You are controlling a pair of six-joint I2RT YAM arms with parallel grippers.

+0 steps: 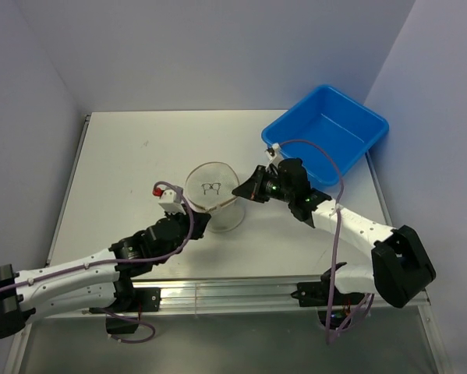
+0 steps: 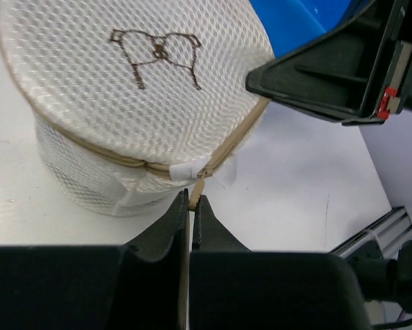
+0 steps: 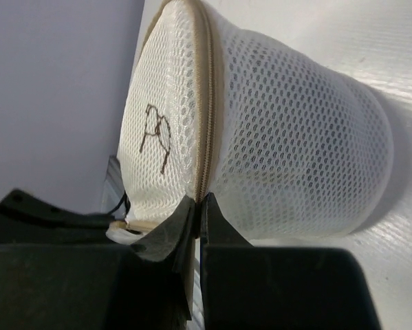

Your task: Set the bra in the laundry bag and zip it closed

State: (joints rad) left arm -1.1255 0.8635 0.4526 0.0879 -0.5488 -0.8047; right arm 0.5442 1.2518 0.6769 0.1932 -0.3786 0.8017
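Observation:
The tan zipper pull [image 1: 208,211] [image 2: 196,195] in my left gripper's fingers is already at the white tab. I will next move the gripper left in the top view, so that the pull slips out, and then open the fingers.
The laundry bag [image 1: 214,195] stands on the table as a short whitish mesh cylinder with a tan zipper rim and a dark mark on its round face. It also shows in the left wrist view [image 2: 116,96] and the right wrist view [image 3: 295,137]. My left gripper [image 1: 203,222] is shut on the tan zipper pull [image 2: 196,195] at the bag's near rim. My right gripper [image 1: 238,191] is shut on the tan zipper rim [image 3: 206,137] at the bag's right side. The bra is hidden; only a dim shape shows through the mesh.
A blue plastic bin [image 1: 327,132] stands at the back right of the table, just behind my right arm. The white table [image 1: 124,171] ends at a metal rail along the near edge. My right gripper's black body [image 2: 329,75] hangs close over the bag in the left wrist view.

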